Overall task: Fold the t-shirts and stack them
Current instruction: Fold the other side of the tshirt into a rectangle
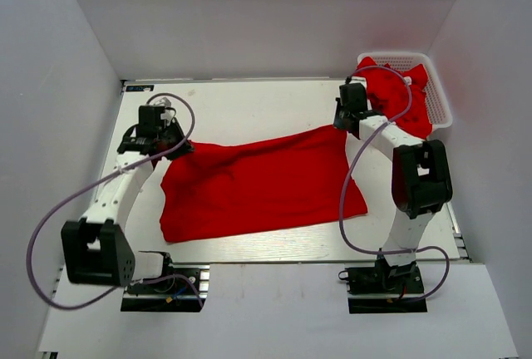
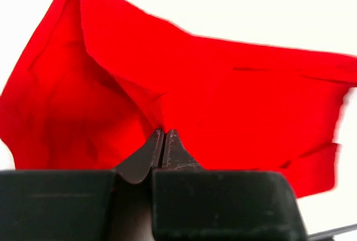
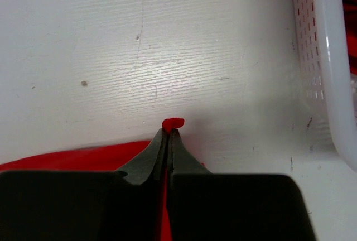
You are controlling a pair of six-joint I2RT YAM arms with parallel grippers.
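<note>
The pinched corner should go back across the red t-shirt in my left gripper for release over the t-shirt's near edge [image 1: 199, 235], which lies back from the gripper.
A bright red t-shirt [image 1: 258, 180] lies spread across the middle of the table. My left gripper [image 1: 176, 148] is shut on its far left corner; the left wrist view shows the jaws [image 2: 163, 132] pinched on the bunched red fabric [image 2: 223, 96]. My right gripper [image 1: 339, 124] is shut on its far right corner; in the right wrist view a small nub of red cloth [image 3: 172, 123] sticks out past the shut tips [image 3: 169, 131]. More red t-shirts [image 1: 399, 93] lie heaped in the basket.
A white plastic lattice basket [image 1: 440, 101] stands at the back right corner, close beside my right arm; its wall shows in the right wrist view [image 3: 323, 57]. White walls enclose the table on the left, back and right.
</note>
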